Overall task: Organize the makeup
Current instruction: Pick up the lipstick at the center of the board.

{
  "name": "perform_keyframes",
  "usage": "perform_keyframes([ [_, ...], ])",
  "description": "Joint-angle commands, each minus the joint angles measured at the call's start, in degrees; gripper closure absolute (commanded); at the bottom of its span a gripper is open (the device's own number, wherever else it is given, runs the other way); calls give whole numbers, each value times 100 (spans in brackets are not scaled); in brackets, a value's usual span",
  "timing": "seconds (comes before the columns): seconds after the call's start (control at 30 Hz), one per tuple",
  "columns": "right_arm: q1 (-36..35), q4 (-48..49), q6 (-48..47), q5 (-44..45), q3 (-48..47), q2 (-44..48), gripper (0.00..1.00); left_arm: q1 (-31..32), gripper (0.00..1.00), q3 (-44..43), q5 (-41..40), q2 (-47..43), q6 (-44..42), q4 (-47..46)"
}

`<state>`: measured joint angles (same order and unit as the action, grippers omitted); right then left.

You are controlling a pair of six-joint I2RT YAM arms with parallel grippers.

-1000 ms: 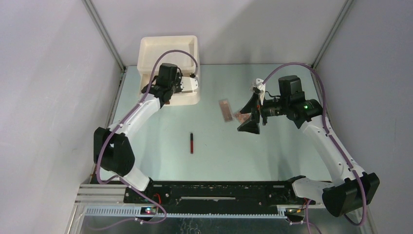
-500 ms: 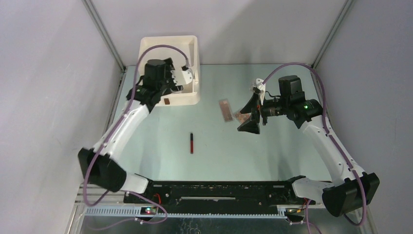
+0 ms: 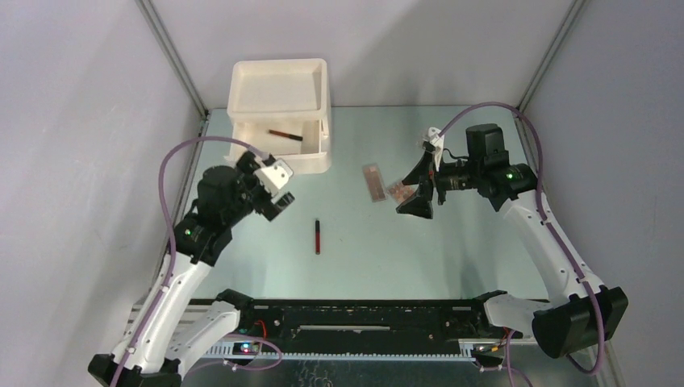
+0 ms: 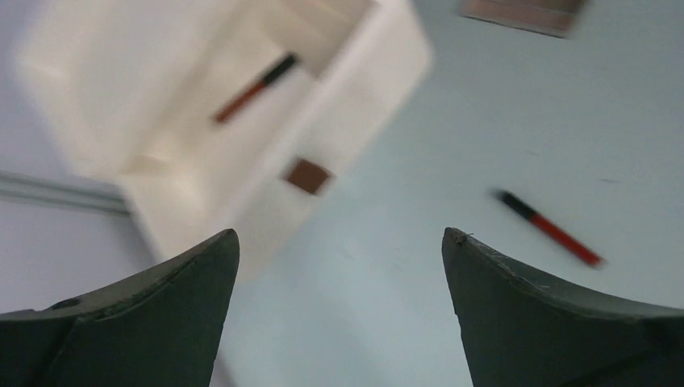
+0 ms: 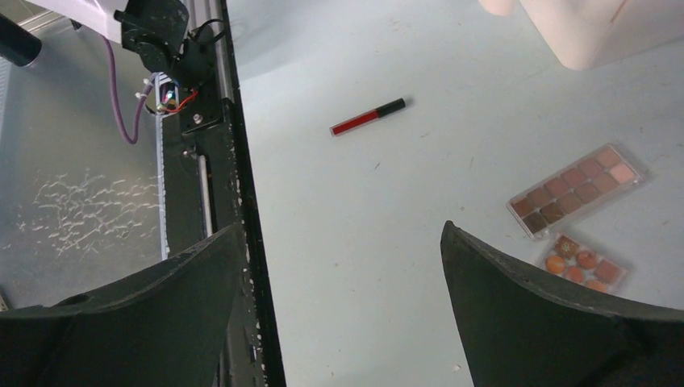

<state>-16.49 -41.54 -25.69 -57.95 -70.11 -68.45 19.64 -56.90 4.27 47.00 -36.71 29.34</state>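
One dark-red tube is still outside the drawer, so the robot's left gripper will go down, back and to the right in the top view, onto the tube's red body (image 3: 317,243) (image 4: 566,239).
The makeup still on the table is a dark-red tube with a black cap (image 3: 317,236) (image 5: 367,118) (image 4: 548,228), a long pink-brown palette (image 3: 373,181) (image 5: 577,189) and a smaller palette (image 3: 398,192) (image 5: 582,262). Another dark-red tube (image 3: 285,135) (image 4: 254,87) lies in the open top drawer of the cream box (image 3: 323,97) (image 4: 379,72). My left gripper (image 3: 273,192) (image 4: 339,242) hangs open and empty in front of the box, above the table. My right gripper (image 3: 407,189) (image 5: 343,242) is open and empty just right of the palettes.
A brown tab (image 4: 307,175) marks the front of the cream box. The black base rail (image 3: 355,314) (image 5: 214,161) runs along the near edge. Grey walls and metal posts close in the back corners.
My left gripper opened over the drawer, left a dark-red tube lying in it, and pulled back toward the near left. The right arm has barely moved.
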Motion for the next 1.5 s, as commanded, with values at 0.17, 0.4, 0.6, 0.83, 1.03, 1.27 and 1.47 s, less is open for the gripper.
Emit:
perform_keyframes([
  [0.17,304,-41,-115,-16,4,-70,0,435,0,1742,1571,-780,1621,-409],
  [0.4,417,-73,-157,2,3,-213,0,846,0,2059,1339,12,2397,-958],
  [0.6,460,-89,-198,90,4,-339,0,1111,3,2227,852,676,2847,-1334],
  [0.83,536,-117,-249,168,6,-456,0,1542,7,1903,64,1543,3071,-1302],
  [1.03,554,-121,-293,243,5,-520,0,1586,9,1458,-27,2144,3754,-967],
  [1.27,585,-130,-326,287,5,-615,0,1689,16,1346,-48,2577,4132,-981],
  [1.47,586,-143,-356,319,0,-661,0,1727,21,1340,-255,2811,4379,-1047],
])
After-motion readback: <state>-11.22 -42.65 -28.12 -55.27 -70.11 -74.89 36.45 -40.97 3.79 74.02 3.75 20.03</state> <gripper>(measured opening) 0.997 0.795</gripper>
